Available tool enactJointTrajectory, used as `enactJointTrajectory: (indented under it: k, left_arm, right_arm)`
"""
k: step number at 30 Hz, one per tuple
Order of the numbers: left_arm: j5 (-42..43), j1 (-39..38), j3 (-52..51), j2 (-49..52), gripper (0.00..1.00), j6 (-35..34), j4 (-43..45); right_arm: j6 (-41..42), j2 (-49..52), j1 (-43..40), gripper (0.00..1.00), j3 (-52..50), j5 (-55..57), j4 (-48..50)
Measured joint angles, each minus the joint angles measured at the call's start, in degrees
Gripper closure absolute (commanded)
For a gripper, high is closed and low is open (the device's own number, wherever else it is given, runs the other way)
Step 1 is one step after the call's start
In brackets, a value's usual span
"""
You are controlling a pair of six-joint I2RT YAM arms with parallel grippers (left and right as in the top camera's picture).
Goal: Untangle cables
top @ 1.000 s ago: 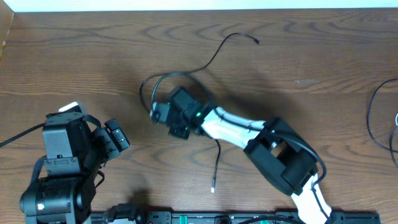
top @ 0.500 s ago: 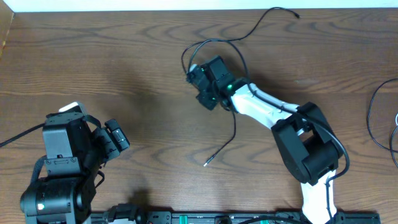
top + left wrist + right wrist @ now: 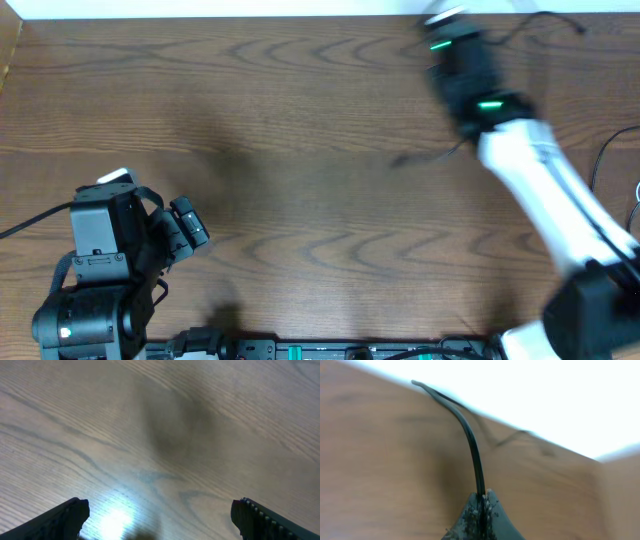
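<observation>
The other black cables lie at the table's side, so my right gripper should next swing to the right in the overhead view, toward them, to release the thin cable.
My right gripper (image 3: 445, 22) is at the table's far edge, blurred by motion, shut on a thin black cable. In the right wrist view the cable (image 3: 470, 440) rises from between the closed fingertips (image 3: 482, 496) and bends left towards the table edge. In the overhead view a blurred piece of that cable (image 3: 430, 155) trails left of the arm, and another piece (image 3: 545, 20) shows near the back edge. More black cables (image 3: 598, 175) lie at the right edge, with a bit of white cable (image 3: 637, 190). My left gripper (image 3: 188, 228) is open and empty at the front left; its wrist view (image 3: 160, 520) shows only wood.
The left arm's base (image 3: 95, 270) stands at the front left with its thick black wire (image 3: 25, 225) running off left. A black rail (image 3: 330, 350) runs along the front edge. The table's back edge (image 3: 250, 15) meets a white surface.
My right arm has swung fast from the table's middle to the far right back edge, carrying the black cable with it. The left arm has not moved.
</observation>
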Motion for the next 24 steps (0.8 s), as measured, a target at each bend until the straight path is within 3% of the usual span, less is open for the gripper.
enactJointTrajectory:
  k: [6, 10, 15, 17, 20, 24]
  left_arm:
    - [0.0, 0.0, 0.0, 0.0, 0.04, 0.0, -0.2]
    - [0.0, 0.0, 0.0, 0.0, 0.04, 0.0, -0.2]
    - [0.0, 0.0, 0.0, 0.0, 0.04, 0.0, -0.2]
    - [0.1, 0.0, 0.0, 0.0, 0.04, 0.0, -0.2]
    - [0.2, 0.0, 0.0, 0.0, 0.04, 0.0, -0.2]
    - [0.3, 0.0, 0.0, 0.0, 0.04, 0.0, -0.2]
  right_arm:
    - [-0.6, -9.4, -24.8, 0.99, 0.5, 1.4, -1.1]
    - [0.0, -10.7, -38.4, 0.99, 0.5, -3.7, -5.7]
    - [9.5, -10.2, -49.6, 0.97, 0.5, -16.5, -8.1]
    - [14.2, -9.5, -52.6, 0.71, 0.5, -21.8, -8.0]
    - [18.1, -7.5, -54.7, 0.01, 0.5, -27.5, -7.9]
    - [20.2, -5.5, -54.7, 0.01, 0.5, -31.1, -8.0]
